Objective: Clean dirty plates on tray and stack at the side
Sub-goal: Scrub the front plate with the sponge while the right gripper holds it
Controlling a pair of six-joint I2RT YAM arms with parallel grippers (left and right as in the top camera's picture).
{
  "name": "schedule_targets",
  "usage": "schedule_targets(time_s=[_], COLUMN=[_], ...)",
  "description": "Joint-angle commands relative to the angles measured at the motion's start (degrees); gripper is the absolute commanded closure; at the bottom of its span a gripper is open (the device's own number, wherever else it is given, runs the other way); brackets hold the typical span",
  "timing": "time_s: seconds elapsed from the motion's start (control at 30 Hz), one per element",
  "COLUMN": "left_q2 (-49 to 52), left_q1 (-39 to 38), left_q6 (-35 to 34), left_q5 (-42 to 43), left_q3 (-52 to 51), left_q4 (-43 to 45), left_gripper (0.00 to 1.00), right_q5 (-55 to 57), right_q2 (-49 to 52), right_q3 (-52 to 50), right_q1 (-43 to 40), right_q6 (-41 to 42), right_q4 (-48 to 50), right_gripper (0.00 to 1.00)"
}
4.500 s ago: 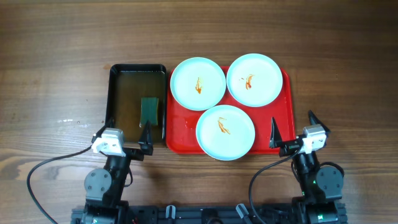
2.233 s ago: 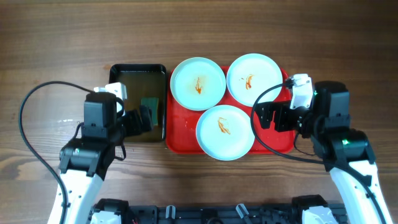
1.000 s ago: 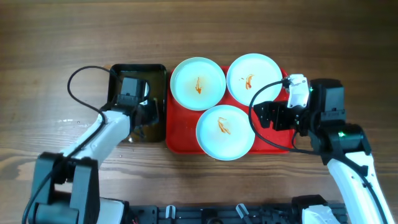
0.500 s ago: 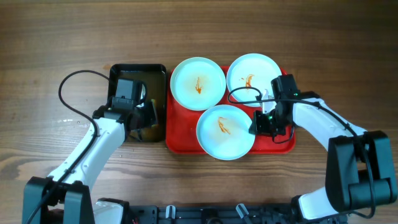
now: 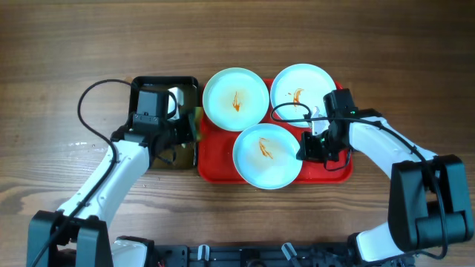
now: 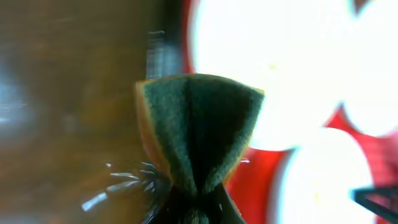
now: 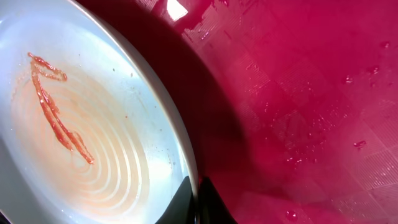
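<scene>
Next I will move my left gripper onto the front plate to wipe, then return over and down into the black tray, since orange sauce still smears that plate.
Three pale plates with orange sauce smears lie on the red tray (image 5: 215, 159): one back left (image 5: 236, 99), one back right (image 5: 300, 90) and one in front (image 5: 263, 157). My right gripper (image 5: 306, 147) is shut on the front plate's right rim; in the right wrist view its jaws (image 7: 198, 194) pinch the rim of that plate (image 7: 93, 124) above the tray (image 7: 298, 93). My left gripper (image 5: 185, 127) is shut on a green sponge (image 5: 197, 122), held over the gap between the black tray and the red one. The left wrist view shows the folded sponge (image 6: 199, 130) squeezed in the gripper (image 6: 196, 200).
A black rectangular tray (image 5: 148, 83) holding brownish water stands left of the red tray. Bare wooden table (image 5: 67, 59) surrounds both trays. Cables loop from both arms above the table.
My right gripper has gone from open to shut on the front plate's rim, and the plate has shifted slightly left. My left gripper has carried the sponge right, toward the red tray.
</scene>
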Motion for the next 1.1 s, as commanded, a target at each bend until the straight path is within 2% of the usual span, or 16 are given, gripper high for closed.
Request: schedule_targets(time_s=[0.0,0.1,0.23,0.37,0.5,0.57,0.63,0.73,0.8,0.9,1.0,1.07], left_q2=[-0.8,1.0,7.1,14.1,21.7,23.3,23.3,22.7,21.4,16.7,11.0,3.8], left_q1=[-5.0,-13.2,-19.2,-24.3,-27.6,-27.5,-25.9,-23.7,-22.6,-21.2,-20.2,-20.0], left_q6=[-4.9,-11.7,-22.7,-24.5,-30.7,-30.6,-30.0,-29.7,-26.3,-22.2,-18.8,-14.6], left_q5=[12.4,11.5,10.4,10.4,10.4,10.0,4.9,4.8,4.6,-0.7,2.3,1.1], left_q3=[0.5,0.5,0.5,0.5,0.5,0.5,0.5,0.5,0.5,0.5,0.5,0.5], left_q4=[5.0,13.5,23.7,31.3,36.6,36.1,30.9,25.1,22.4,16.5,15.3,11.8], left_gripper=[0.96,0.96,0.96,0.96,0.96,0.96,0.96,0.96,0.96,0.96,0.96,0.96], right_q5=[-0.7,-0.7,-0.7,-0.7,-0.7,-0.7,-0.7,-0.7,-0.4,-0.3,-0.3,-0.3], right_q2=[0.9,0.9,0.9,0.9,0.9,0.9,0.9,0.9,0.9,0.9,0.9,0.9], right_q3=[0.5,0.5,0.5,0.5,0.5,0.5,0.5,0.5,0.5,0.5,0.5,0.5], right_q1=[0.3,0.3,0.2,0.2,0.2,0.2,0.2,0.2,0.2,0.2,0.2,0.2], right_q6=[0.0,0.0,0.0,0.0,0.0,0.0,0.0,-0.1,-0.1,0.0,0.0,-0.1], right_q4=[0.2,0.3,0.3,0.3,0.3,0.3,0.3,0.3,0.3,0.2,0.2,0.2], right_gripper=[0.96,0.96,0.96,0.95,0.95,0.95,0.95,0.96,0.95,0.95,0.94,0.89])
